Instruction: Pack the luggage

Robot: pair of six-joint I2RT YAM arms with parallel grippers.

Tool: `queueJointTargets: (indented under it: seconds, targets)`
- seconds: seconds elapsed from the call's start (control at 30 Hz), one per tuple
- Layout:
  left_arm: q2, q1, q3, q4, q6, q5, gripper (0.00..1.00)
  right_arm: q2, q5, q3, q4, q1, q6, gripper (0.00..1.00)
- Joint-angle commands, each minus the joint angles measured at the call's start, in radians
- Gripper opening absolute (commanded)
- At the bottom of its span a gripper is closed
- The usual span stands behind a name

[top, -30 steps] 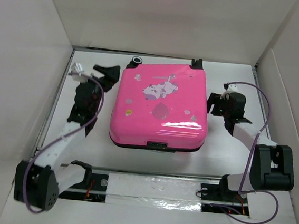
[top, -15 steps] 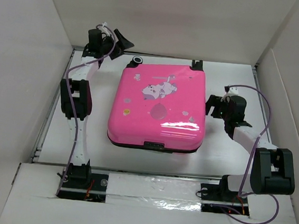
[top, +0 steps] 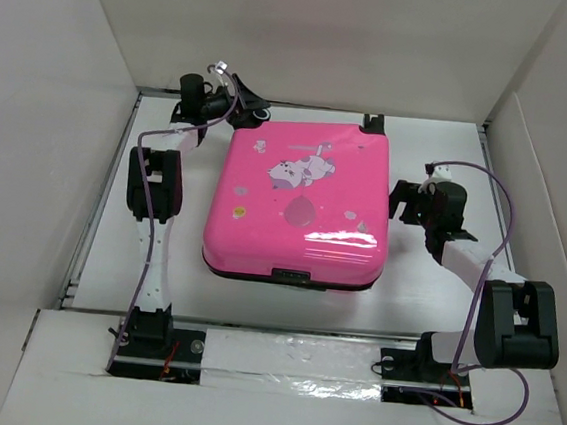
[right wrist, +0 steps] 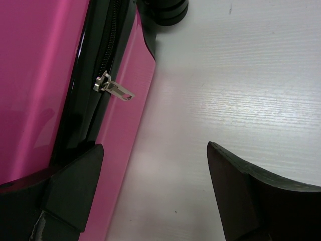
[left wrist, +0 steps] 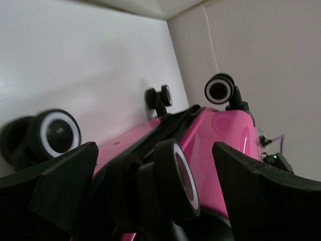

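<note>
My left gripper stays nearly where it stands and draws its fingers together on the luggage's black wheel [top: 261, 115] [left wrist: 175, 178] next, since that wheel already sits between them.
The luggage [top: 300, 199], a bright pink hard-shell case with a cartoon print, lies flat and closed on the white table [top: 285, 298]. My left gripper [top: 245, 108] reaches to its back left corner. In the left wrist view the left gripper [left wrist: 155, 196] is open, with a black wheel [left wrist: 175, 178] of the luggage [left wrist: 225, 135] between its jaws. My right gripper [top: 402, 201] sits at the case's right side. In the right wrist view it [right wrist: 155, 196] is open over bare table, beside the pink shell [right wrist: 45, 75] and a metal zipper pull [right wrist: 114, 89].
White walls [top: 58, 151] box in the table on the left, back and right. A foil-taped rail [top: 289, 359] runs along the near edge between the arm bases. More wheels [left wrist: 60, 133] stick out near the back wall. Purple cables [top: 496, 193] loop off the right arm.
My left arm swung from the case's left side up to its back left corner, ending open around a wheel. The right gripper stayed open almost in place. The case shifted slightly left.
</note>
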Motion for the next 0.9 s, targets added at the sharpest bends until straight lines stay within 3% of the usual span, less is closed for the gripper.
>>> queueJointTargets:
  seconds: [0.0,0.27,0.37,0.4,0.53,0.87]
  targets:
    - [-0.015,-0.030,-0.085,0.310,-0.183,0.089,0.99,0.009,-0.082,0.015,0.043,0.043,0.010,0.90]
    - [-0.041,-0.053,-0.102,0.266,-0.169,0.065,0.97,0.005,-0.088,0.018,0.033,0.043,0.007,0.91]
    - [-0.078,-0.053,-0.104,0.321,-0.227,0.059,0.82,0.002,-0.089,0.014,0.038,0.043,0.010,0.91]
    - [-0.104,-0.053,-0.101,0.330,-0.239,0.057,0.69,-0.003,-0.092,0.011,0.041,0.043,0.011,0.91]
    - [-0.173,-0.053,-0.052,0.317,-0.263,0.042,0.53,-0.014,-0.098,0.004,0.050,0.043,0.017,0.91]
    - [-0.341,-0.073,0.036,0.249,-0.309,-0.021,0.37,-0.012,-0.138,-0.023,0.116,0.043,0.042,0.91]
